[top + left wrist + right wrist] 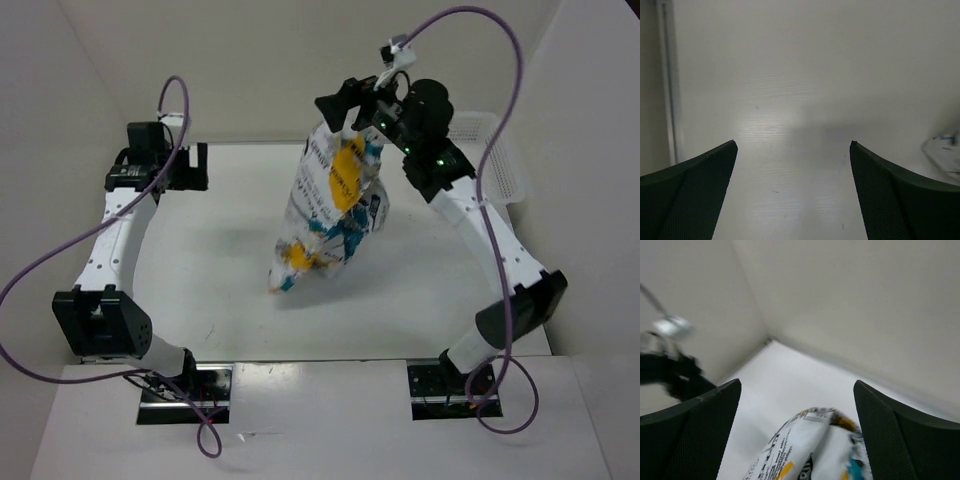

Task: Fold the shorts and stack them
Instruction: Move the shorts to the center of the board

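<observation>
Next, my left gripper lowers from over bare table back onto the shorts' near corner (279, 281), since that lies below, to its right in the top view.
The shorts (330, 205), white with teal, yellow and black print, stand as a tall bunched column in mid-air at the table's back middle, their lower end touching the table. My right gripper (355, 108) is right above their top end. In the right wrist view the right gripper (797, 382) has its jaws wide apart, and the blurred top of the shorts (815, 447) lies between and below them, not pinched. My left gripper (185, 165) is open and empty at the back left, over bare table in its wrist view (792, 142). An edge of the shorts (946, 150) shows at that view's right.
A white mesh basket (497, 150) stands at the back right, behind the right arm. White walls enclose the table at the back and both sides. The arm bases sit at the near edge.
</observation>
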Robot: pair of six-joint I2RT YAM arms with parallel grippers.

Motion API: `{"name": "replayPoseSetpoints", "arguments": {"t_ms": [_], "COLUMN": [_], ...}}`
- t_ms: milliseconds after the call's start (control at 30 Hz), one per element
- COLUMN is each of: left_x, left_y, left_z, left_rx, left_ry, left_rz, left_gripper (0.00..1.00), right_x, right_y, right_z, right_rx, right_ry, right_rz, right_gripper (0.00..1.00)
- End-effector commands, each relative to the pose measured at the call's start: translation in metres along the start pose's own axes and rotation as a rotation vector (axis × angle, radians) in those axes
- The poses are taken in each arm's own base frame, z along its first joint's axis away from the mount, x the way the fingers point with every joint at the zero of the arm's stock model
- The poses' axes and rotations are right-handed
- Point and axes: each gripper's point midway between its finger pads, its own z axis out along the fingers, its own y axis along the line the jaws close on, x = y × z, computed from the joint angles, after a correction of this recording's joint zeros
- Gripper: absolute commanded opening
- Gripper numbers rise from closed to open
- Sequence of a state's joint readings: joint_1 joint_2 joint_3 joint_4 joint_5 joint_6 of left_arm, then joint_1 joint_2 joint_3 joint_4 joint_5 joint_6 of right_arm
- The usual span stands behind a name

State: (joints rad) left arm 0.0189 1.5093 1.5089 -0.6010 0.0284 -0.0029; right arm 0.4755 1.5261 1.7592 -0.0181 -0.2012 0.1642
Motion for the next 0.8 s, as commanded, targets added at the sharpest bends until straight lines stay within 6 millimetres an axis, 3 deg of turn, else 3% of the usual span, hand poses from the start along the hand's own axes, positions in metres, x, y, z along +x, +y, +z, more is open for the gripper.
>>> {"name": "replayPoseSetpoints", "arguments": {"t_ms": [0,33,67,100,167,200,233,267,333,367,467,500,600,633,733,767], "left_x": [0.001,0.003,0.005,0.015,0.036,0.053,0.082,0.099,0.135,0.165,0.196,0.212,0.226,0.24,0.246,0.248], "left_y": [0.024,0.024,0.021,0.016,-0.013,-0.025,-0.041,-0.054,-0.066,-0.074,-0.092,-0.096,-0.106,-0.109,-0.102,-0.099], "left_z": [-0.018,-0.02,-0.025,-0.023,-0.033,-0.034,-0.046,-0.052,-0.056,-0.056,-0.058,-0.058,-0.056,-0.054,-0.031,-0.022], "left_rx": [-0.084,-0.084,-0.075,-0.048,0.069,0.12,0.177,0.234,0.25,0.25,0.288,0.298,0.309,0.314,0.234,0.213], "left_ry": [-0.038,-0.036,-0.032,-0.001,0.077,0.134,0.229,0.281,0.382,0.453,0.533,0.578,0.597,0.626,0.593,0.59], "left_rz": [-0.019,-0.019,-0.019,-0.021,-0.012,-0.014,-0.016,-0.018,0.007,0.045,0.105,0.118,0.175,0.201,0.25,0.256], "left_gripper": [1.0,1.0,1.0,1.0,1.0,1.0,1.0,1.0,1.0,1.0,1.0,1.0,1.0,1.0,1.0,1.0], "right_x": [0.095,0.121,0.131,0.138,0.166,0.168,0.162,0.187,0.2,0.23,0.27,0.277,0.295,0.307,0.311,0.323], "right_y": [-0.066,-0.087,-0.119,-0.127,-0.131,-0.12,-0.111,-0.102,-0.097,-0.099,-0.112,-0.115,-0.122,-0.125,-0.106,-0.103], "right_z": [0.01,0.001,-0.007,-0.008,-0.026,-0.03,-0.04,-0.054,-0.07,-0.085,-0.106,-0.108,-0.109,-0.11,-0.085,-0.079], "right_rx": [0.183,0.245,0.308,0.293,0.263,0.234,0.204,0.182,0.163,0.173,0.21,0.217,0.221,0.223,0.134,0.12], "right_ry": [0.268,0.366,0.412,0.454,0.545,0.558,0.558,0.627,0.664,0.733,0.828,0.84,0.871,0.897,0.888,0.911], "right_rz": [0.122,0.161,0.18,0.161,0.051,0.033,0.024,0.053,0.046,0.071,0.034,0.025,0.011,0.02,-0.059,-0.073], "right_gripper": [0.98,0.98,0.98,0.98,0.98,0.98,0.98,0.98,0.98,0.98,0.98,0.98,0.98,0.98,0.98,0.98]}}
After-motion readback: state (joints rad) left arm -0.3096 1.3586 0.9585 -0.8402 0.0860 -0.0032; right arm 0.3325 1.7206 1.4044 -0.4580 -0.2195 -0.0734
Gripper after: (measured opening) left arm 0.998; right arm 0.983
